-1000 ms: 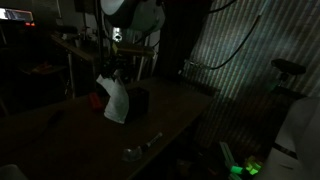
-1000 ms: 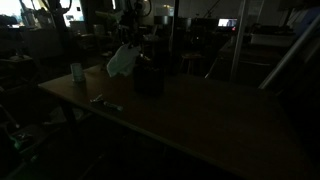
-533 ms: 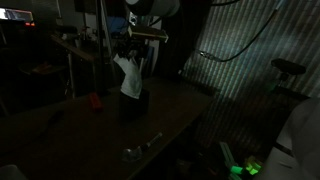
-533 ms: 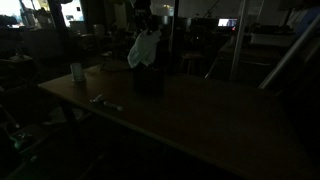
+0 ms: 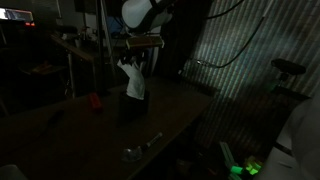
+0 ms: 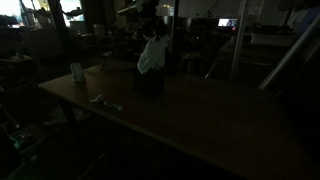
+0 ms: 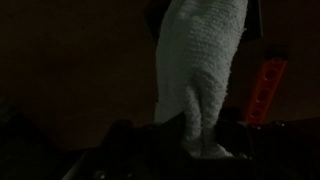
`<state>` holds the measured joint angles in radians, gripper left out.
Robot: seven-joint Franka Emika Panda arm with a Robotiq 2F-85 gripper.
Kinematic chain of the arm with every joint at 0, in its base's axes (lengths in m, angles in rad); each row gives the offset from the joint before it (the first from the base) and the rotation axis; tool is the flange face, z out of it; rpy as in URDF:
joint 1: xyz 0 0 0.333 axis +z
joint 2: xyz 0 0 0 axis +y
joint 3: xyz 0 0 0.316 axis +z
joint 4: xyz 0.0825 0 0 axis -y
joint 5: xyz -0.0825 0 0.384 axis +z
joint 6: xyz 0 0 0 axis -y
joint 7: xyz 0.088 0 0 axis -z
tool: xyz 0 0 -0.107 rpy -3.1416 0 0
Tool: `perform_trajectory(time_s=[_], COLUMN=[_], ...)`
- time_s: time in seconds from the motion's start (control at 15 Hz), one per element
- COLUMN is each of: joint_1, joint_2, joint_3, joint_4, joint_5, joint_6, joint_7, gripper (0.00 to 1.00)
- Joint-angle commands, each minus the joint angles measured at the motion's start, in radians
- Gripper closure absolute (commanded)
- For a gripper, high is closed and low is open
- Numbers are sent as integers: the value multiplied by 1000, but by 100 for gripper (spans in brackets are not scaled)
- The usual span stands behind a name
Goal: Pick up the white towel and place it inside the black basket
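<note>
Most of the white towel still hangs above the black basket, so I will lower my gripper to the basket's open top [image 5: 133, 97] and release the towel.
The scene is very dark. The white towel [image 5: 132, 82] hangs from my gripper [image 5: 129, 62], which is shut on its top end. It also shows in an exterior view [image 6: 152, 55] below the gripper [image 6: 150, 36]. The towel's lower end hangs at the top of the black basket [image 5: 133, 106], which stands on the table and also shows in an exterior view [image 6: 148, 83]. In the wrist view the towel [image 7: 200, 70] drops straight down to the dark basket rim [image 7: 130, 150]. I cannot tell whether it touches the basket's inside.
A red object [image 5: 95, 100] lies on the table beside the basket and shows in the wrist view [image 7: 262, 90]. A metallic tool [image 5: 140, 148] lies near the table's front edge. A pale cup [image 6: 77, 72] stands at a table corner. Dark clutter stands behind.
The gripper has carried the towel sideways from beside the basket to directly over it, and the towel now hangs a little higher, at the basket's top.
</note>
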<state>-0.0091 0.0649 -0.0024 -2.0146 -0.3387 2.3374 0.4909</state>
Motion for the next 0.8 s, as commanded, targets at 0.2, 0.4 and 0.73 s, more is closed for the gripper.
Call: perform_trajectory(time_s=[0.2,0.4,0.73], joint_1=[24,28,13], joint_2=[102,140,151], joint_3=[-18,-21,-11], joint_4=[16,14,-21], joint_5=[-8,14,91], joint_6=[17,-6,-59], joint_7=[23,-16,-190], gripper=[95,95,95])
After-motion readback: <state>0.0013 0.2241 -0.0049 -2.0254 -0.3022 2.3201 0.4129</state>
